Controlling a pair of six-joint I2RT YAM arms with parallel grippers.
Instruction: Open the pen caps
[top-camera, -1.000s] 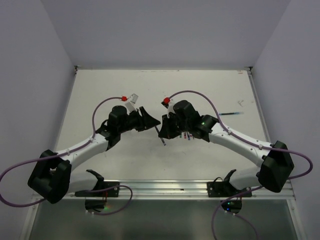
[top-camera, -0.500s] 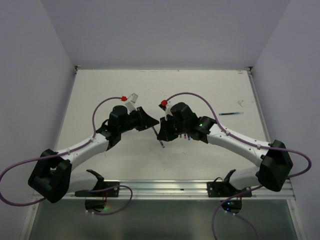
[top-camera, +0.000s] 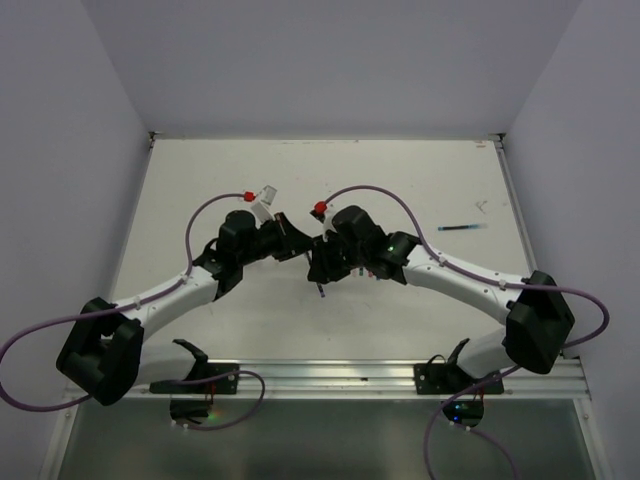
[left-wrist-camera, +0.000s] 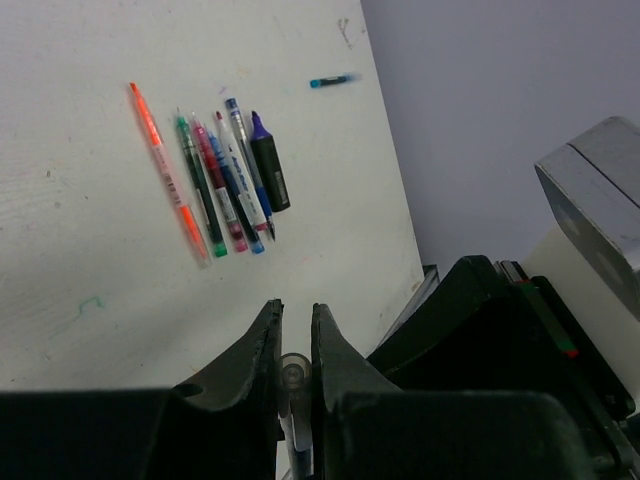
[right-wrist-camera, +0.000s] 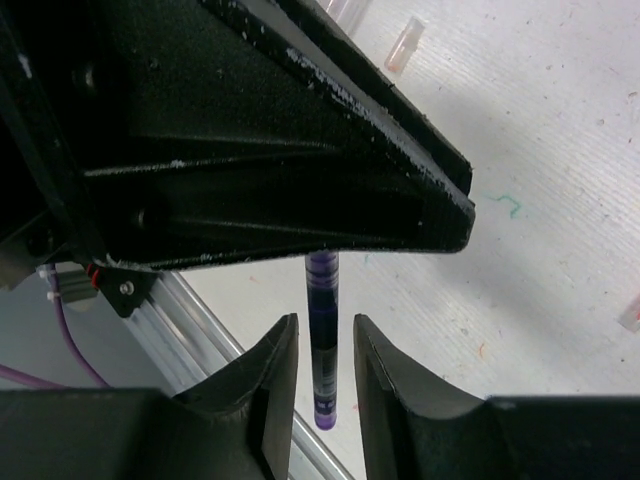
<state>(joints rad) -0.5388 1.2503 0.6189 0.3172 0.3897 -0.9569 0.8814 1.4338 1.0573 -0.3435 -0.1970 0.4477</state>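
Observation:
The purple pen's clear end goes down to the tabletop by the loose caps next, to its left in the top view, and my left gripper releases it.
My left gripper (top-camera: 303, 247) (left-wrist-camera: 295, 308) is shut on the upper end of a purple pen (right-wrist-camera: 322, 300), whose clear round end (left-wrist-camera: 293, 375) shows between its fingers. The pen hangs down from it; its lower tip (top-camera: 321, 291) shows in the top view. My right gripper (top-camera: 320, 268) (right-wrist-camera: 324, 320) is open, with a finger on each side of the pen's lower half and a gap on both sides. Loose pen caps lie on the table in the right wrist view: a pinkish one (right-wrist-camera: 404, 45) and a whitish one (right-wrist-camera: 630, 315).
A row of several pens (left-wrist-camera: 215, 180), orange, green, red, blue and a dark marker, lies on the white table (top-camera: 220, 190) under the right arm. A lone blue pen (top-camera: 460, 228) (left-wrist-camera: 333, 80) lies far right. A metal rail (top-camera: 330, 378) runs along the near edge.
My right gripper has moved left toward the left gripper, and its open fingers now flank the hanging pen. The left gripper has stayed nearly still with the pen.

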